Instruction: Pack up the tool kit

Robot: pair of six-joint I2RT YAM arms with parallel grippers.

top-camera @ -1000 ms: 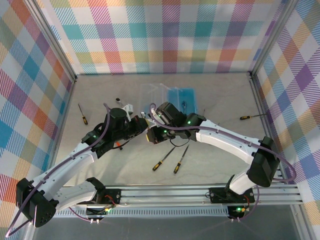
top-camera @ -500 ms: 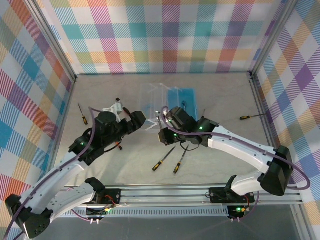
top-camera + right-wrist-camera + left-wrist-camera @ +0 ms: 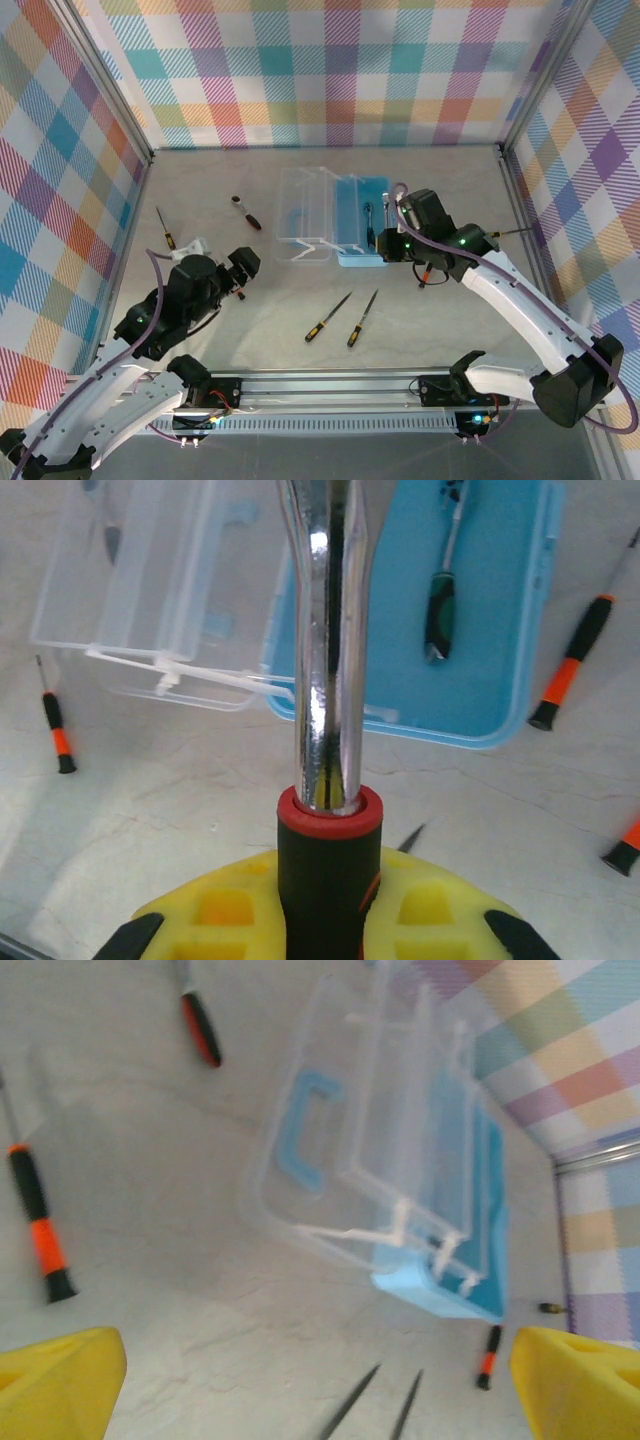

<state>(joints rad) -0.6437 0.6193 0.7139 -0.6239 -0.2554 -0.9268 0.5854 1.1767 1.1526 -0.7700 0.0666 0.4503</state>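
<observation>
The robot's right gripper will next move outward and down into the light-blue base of the case to let go of the red-collared tool (image 3: 326, 670), since that open base is outward of the gripper and below it.
The tool kit's case lies open mid-table, its clear lid (image 3: 303, 215) flopped to the left of the light-blue base (image 3: 362, 222). A green-and-black tool (image 3: 440, 608) lies in the base (image 3: 505, 630). My right gripper (image 3: 393, 244) hovers at the base's near right corner. That right gripper (image 3: 328, 910) is shut on the black handle of a red-collared tool (image 3: 326, 670) with a chrome shaft. My left gripper (image 3: 225, 258) hangs open and empty to the near left of the lid. In its own view the left gripper (image 3: 320, 1390) looks at the case (image 3: 345, 1145).
Loose on the table are a yellow-black screwdriver (image 3: 165, 228) at far left, a red-black tool (image 3: 246, 213) beside the lid, two yellow-handled screwdrivers (image 3: 327, 318) (image 3: 361, 320) in front, and another (image 3: 503, 233) at right. Plaid walls enclose the table.
The two grippers were together mid-table. My left gripper opened and drew back to the near left, while the right arm carried the chrome-shafted tool right, to the blue base.
</observation>
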